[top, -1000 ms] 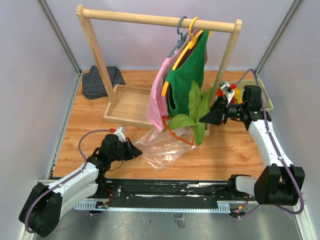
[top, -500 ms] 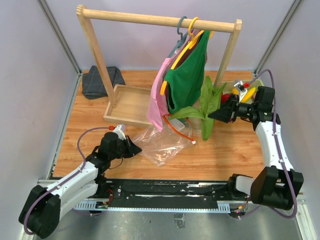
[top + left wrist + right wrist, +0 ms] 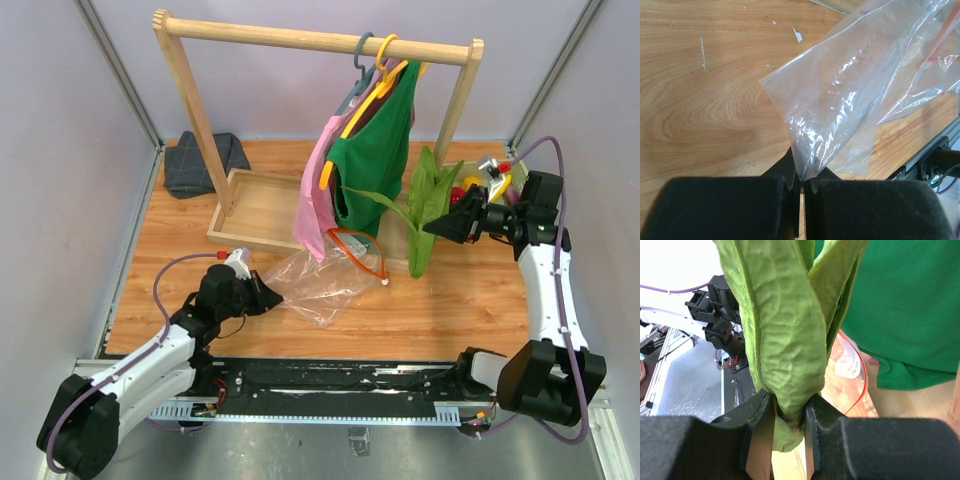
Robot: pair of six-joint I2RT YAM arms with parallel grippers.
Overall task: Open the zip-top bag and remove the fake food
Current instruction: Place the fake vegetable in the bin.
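Note:
The right gripper carries the leafy piece (image 3: 425,205) outward over the olive tray next and releases it there, as that tray already holds red and yellow food.
The clear zip-top bag (image 3: 320,282) lies flat on the wooden table, its orange zip strip (image 3: 362,250) open in a loop with the white slider (image 3: 385,282) at the end. My left gripper (image 3: 268,298) is shut on the bag's near-left corner (image 3: 810,165). My right gripper (image 3: 432,230) is shut on the stem of a long green leafy piece (image 3: 425,205) of fake food and holds it above the table, right of the bag. In the right wrist view the leaves (image 3: 785,335) rise from between the fingers (image 3: 760,435). More fake food, red and yellow (image 3: 472,190), lies behind the right wrist.
A wooden clothes rack (image 3: 310,40) stands across the back with a green garment (image 3: 375,150) and a pink garment (image 3: 316,205) hanging just behind the bag. Its wooden base tray (image 3: 255,205) sits at centre left. A dark folded cloth (image 3: 200,165) lies back left. An olive tray (image 3: 541,208) sits back right.
My right gripper has carried the green leafy piece to the right and back, away from the bag. The left gripper has kept its hold on the bag's corner, almost still.

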